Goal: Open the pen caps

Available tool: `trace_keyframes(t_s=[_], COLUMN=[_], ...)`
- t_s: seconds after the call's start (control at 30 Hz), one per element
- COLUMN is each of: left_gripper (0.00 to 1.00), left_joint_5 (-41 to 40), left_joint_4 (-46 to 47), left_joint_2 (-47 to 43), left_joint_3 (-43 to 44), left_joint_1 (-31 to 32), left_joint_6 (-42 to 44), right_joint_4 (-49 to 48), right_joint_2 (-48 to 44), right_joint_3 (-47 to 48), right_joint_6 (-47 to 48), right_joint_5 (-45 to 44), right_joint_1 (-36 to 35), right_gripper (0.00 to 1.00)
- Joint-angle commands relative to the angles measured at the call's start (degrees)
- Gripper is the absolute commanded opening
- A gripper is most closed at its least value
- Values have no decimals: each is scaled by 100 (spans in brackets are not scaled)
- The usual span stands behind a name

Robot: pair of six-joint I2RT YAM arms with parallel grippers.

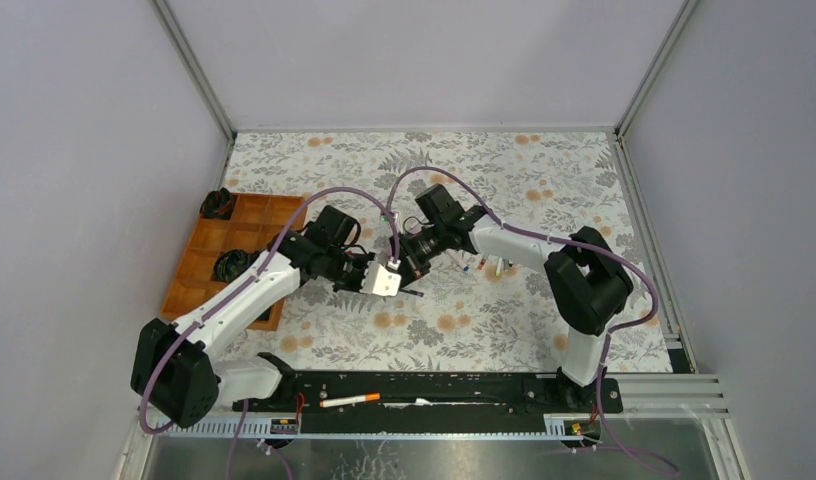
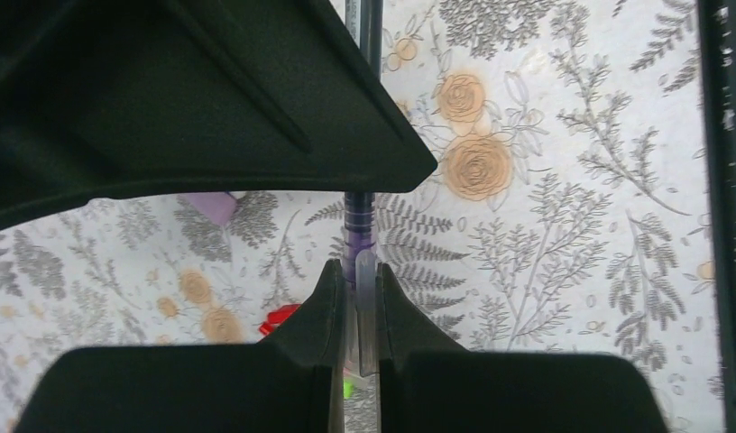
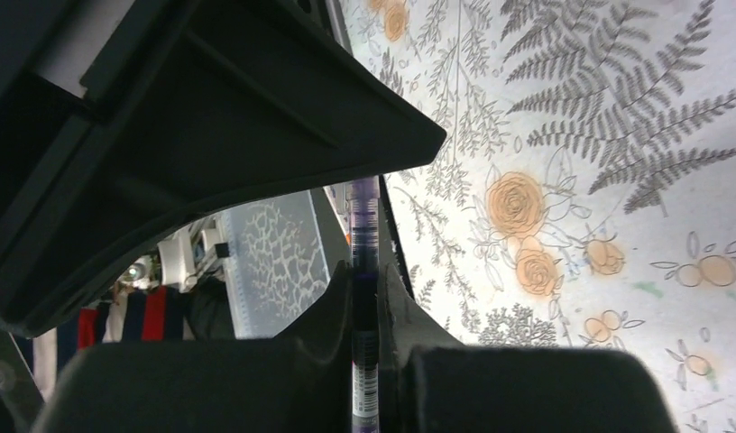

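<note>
A loose red cap lies beside the fern print, so I will next move my left gripper to the left in the top view, then down onto the fern print, and then let go of the clear cap it holds.
A purple pen is held in the air between both grippers over the middle of the floral table. My left gripper is shut on its translucent purple cap, and the ribbed purple barrel runs straight on from the cap with no gap showing. My right gripper is shut on the barrel, with a barcode label between the fingers. In the top view the left gripper and right gripper meet tip to tip. A loose red cap lies on the table below.
Several pens lie on the table right of the grippers. One orange-ended pen lies on the black base rail. An orange compartment tray with black items stands at the left. A lavender piece lies on the cloth.
</note>
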State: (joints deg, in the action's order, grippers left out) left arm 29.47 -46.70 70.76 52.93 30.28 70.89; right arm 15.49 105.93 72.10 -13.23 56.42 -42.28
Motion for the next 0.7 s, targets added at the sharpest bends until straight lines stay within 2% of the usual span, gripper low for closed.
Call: trace_keyframes(t_s=[0.0,0.13,0.3,0.47,0.57,0.67], left_gripper=[0,0,0,0,0,0], left_joint_5=[-1632,-1489,-1357,-465,44,87], left_joint_4=[-303,-311,-201,-251,-128,411], left_joint_2=[25,139,176,142,174,325], left_joint_3=[119,238,199,146,65,-226], left_joint_1=[-611,-1141,-1517,-1543,-1499,-1332], left_joint_6=[733,1017,1121,703,155,-501], right_joint_4=[1284,1074,977,603,482,330], right_joint_2=[-393,-668,-913,-1088,-1145,-1212], right_joint_3=[-337,-608,-862,-954,-955,-981], right_joint_6=[173,41,-36,-288,-463,-756], right_joint_5=[-204,-196,-214,-238,-676,-1884], right_joint_1=[268,437,567,679,861,1158], right_gripper=[0,0,0,0,0,0])
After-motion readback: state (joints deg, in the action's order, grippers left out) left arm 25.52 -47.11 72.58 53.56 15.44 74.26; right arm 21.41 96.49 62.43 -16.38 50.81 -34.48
